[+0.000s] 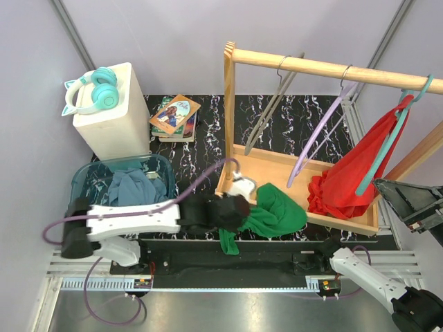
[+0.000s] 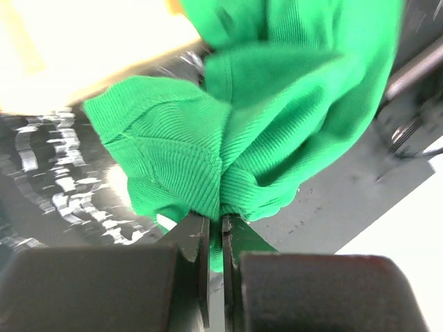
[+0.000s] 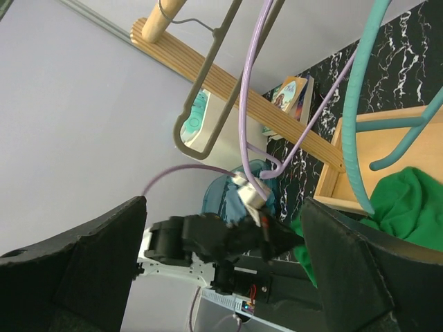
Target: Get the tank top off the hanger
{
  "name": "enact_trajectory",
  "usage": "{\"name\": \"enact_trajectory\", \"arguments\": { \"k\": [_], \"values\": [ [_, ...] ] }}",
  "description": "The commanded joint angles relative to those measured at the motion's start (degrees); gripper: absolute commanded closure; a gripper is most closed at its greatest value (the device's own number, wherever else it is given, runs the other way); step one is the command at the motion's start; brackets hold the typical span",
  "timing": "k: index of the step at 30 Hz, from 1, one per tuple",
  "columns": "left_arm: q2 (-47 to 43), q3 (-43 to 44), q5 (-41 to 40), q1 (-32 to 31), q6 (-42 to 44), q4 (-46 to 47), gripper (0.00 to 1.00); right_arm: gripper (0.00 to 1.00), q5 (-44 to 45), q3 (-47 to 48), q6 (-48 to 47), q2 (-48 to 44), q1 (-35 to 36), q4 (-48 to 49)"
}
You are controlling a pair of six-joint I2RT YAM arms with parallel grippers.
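Note:
The tank top is already free of any hanger, so my left gripper will next lift it from the rack base and then release it over the teal bin.
A green tank top (image 1: 277,211) lies bunched over the front edge of the wooden rack base (image 1: 266,160), free of any hanger. My left gripper (image 1: 243,209) is shut on one end of it. In the left wrist view the jaws (image 2: 216,225) pinch a fold of the green ribbed cloth (image 2: 263,117). The purple hanger (image 1: 322,135) on the rail hangs bare. My right gripper (image 1: 414,200) is open and empty at the right edge, beside the rack. In the right wrist view (image 3: 225,263) its fingers stand wide apart.
A wooden rail (image 1: 332,69) carries a bare grey hanger (image 1: 273,104) and a teal hanger (image 1: 391,138) with a red garment (image 1: 349,176). A teal bin (image 1: 83,181) of blue-grey clothes stands at left. Behind it are a white box (image 1: 114,121) with headphones (image 1: 93,90) and books (image 1: 174,116).

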Motion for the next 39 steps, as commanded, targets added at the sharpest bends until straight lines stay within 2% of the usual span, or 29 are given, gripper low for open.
{"name": "enact_trajectory", "arguments": {
  "k": [1,6,9,13,16,22,24,27,32,34,37,38,39],
  "values": [
    [-12.14,0.10,-3.81,7.31,-3.60,-5.78,1.00,0.00,3.69,1.91,-1.72,0.86,-0.30,-8.96],
    [-23.15,5.54,-5.47,21.70,-1.07,-12.28,1.00,0.00,6.15,2.53,-2.78,0.95,-0.30,-8.60],
    [-26.76,12.48,-8.97,27.25,3.93,-15.71,1.00,0.00,7.11,2.36,-3.83,1.04,-0.30,-7.64],
    [-26.33,23.64,-17.33,30.52,9.83,-22.03,1.00,0.00,7.91,2.44,-5.41,1.74,-0.30,-5.97],
    [-25.28,31.20,-24.18,31.40,14.23,-23.19,1.00,0.00,7.99,2.79,-6.64,2.62,-0.30,-5.18],
    [-24.92,35.35,-41.05,33.25,14.42,-26.87,1.00,0.00,9.40,4.64,-8.58,3.85,-0.30,-5.09],
    [-26.67,33.95,-46.58,33.69,14.50,-26.45,1.00,0.00,10.45,4.99,-9.28,4.11,-0.13,-4.82],
    [-29.74,29.65,-49.07,34.39,13.28,-24.78,1.00,0.00,11.07,4.99,-10.51,4.73,-0.21,-4.56],
    [-35.72,12.17,-50.49,36.58,5.65,-22.40,1.00,0.00,10.90,4.90,-12.53,6.92,-0.21,-3.86],
    [-37.75,4.46,-46.11,38.60,4.75,-19.43,1.00,0.00,11.16,4.99,-13.15,7.63,-0.21,-3.86],
    [-37.14,-2.76,-33.65,46.94,3.43,-16.08,1.00,0.00,12.12,4.82,-13.33,8.77,-0.13,-3.68],
    [-36.44,-3.66,-25.95,52.44,2.73,-15.72,1.00,0.00,12.13,4.82,-13.67,9.47,-0.21,-3.68],
    [-34.87,-4.37,-22.48,55.28,2.12,-15.63,1.00,0.00,12.21,4.90,-13.85,9.74,-0.21,-3.68]
  ]
}}
